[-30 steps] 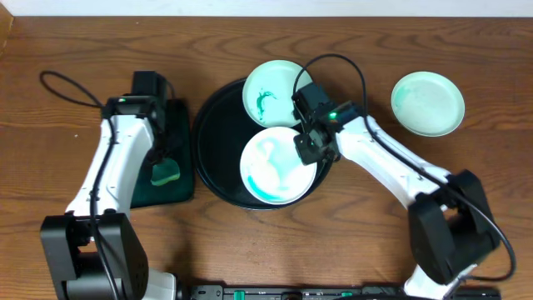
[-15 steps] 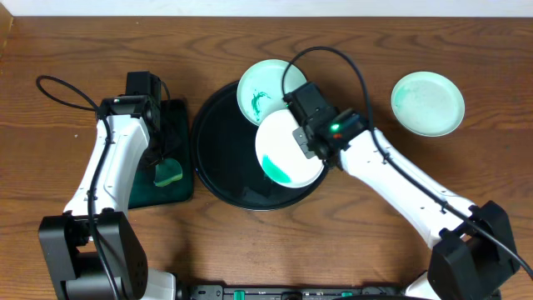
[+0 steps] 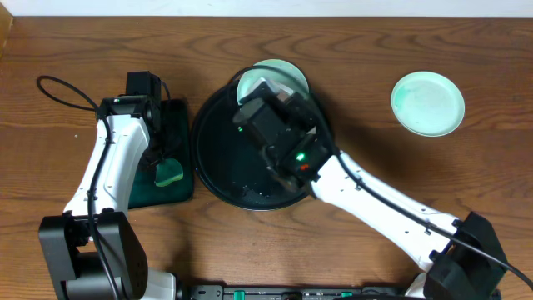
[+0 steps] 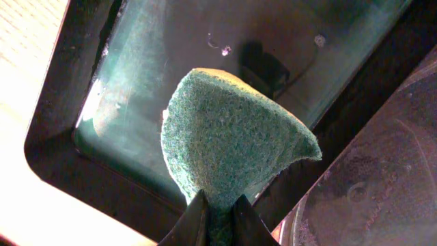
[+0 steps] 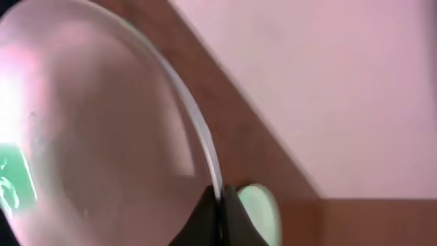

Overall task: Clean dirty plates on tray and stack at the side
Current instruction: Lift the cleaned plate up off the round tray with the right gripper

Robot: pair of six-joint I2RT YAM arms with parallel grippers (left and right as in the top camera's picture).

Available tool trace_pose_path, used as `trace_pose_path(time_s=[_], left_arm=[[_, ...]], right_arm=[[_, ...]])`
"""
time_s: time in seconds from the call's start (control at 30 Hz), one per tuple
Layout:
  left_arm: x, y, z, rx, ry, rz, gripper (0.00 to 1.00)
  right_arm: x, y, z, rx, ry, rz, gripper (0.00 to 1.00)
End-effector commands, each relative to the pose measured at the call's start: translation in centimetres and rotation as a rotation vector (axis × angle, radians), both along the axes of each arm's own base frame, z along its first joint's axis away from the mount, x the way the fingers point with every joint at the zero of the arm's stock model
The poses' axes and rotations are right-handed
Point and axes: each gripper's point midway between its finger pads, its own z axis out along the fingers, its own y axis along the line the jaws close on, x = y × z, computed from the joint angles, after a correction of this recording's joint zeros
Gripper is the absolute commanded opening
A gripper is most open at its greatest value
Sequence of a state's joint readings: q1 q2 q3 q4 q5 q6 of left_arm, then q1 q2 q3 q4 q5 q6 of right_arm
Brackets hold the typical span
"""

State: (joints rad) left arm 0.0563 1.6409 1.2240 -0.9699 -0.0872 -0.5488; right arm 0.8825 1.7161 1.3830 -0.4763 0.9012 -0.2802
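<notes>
My left gripper should next carry the green sponge (image 3: 169, 174) straight down into the dark rectangular dish, and then I let go of it.
My right gripper (image 5: 220, 197) is shut on the rim of a white plate (image 5: 102, 137) and holds it tilted in the air; a green smear (image 5: 12, 184) shows at its left edge. In the overhead view the right gripper (image 3: 265, 96) hangs high over the round black tray (image 3: 215, 158), and the arm hides most of the held plate. A second dirty pale-green plate (image 3: 287, 68) lies at the tray's back, partly hidden. My left gripper (image 4: 218, 208) is shut on a green sponge (image 4: 232, 137) above the dark rectangular dish (image 4: 130, 68). In the overhead view the left gripper (image 3: 164, 161) holds the sponge (image 3: 169, 174).
A pale-green plate (image 3: 427, 102) with a faint green smear near its left edge lies on the wooden table at the right; it also shows in the right wrist view (image 5: 263, 205). The dark rectangular dish (image 3: 176, 125) sits just left of the round tray. Cables loop over the table at back left.
My right gripper has lifted the white plate off the tray, tilted it and swung left and up toward the camera. The left arm with the sponge has barely moved.
</notes>
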Motion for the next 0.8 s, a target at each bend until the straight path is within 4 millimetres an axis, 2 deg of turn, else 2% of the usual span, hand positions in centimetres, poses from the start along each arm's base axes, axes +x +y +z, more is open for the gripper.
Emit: trace_pose_path(time_s=[0.0, 0.27, 0.77], left_arm=[[0.3, 0.2, 0.2, 0.007, -0.002, -0.01, 0.11], [0.1, 0.2, 0.1, 0.006, 0.004, -0.01, 0.11], [0.6, 0.3, -0.1, 0.013, -0.012, -0.031, 0.1]], right_arm=[[-0.6, -0.7, 4.8, -0.233, -0.131, -0.022, 0.01], [-2.2, 1.0, 5.9, -0.377, -0.153, 0.04, 0.01], [-2.7, 1.2, 6.2, -0.397, -0.164, 0.036, 0.01]])
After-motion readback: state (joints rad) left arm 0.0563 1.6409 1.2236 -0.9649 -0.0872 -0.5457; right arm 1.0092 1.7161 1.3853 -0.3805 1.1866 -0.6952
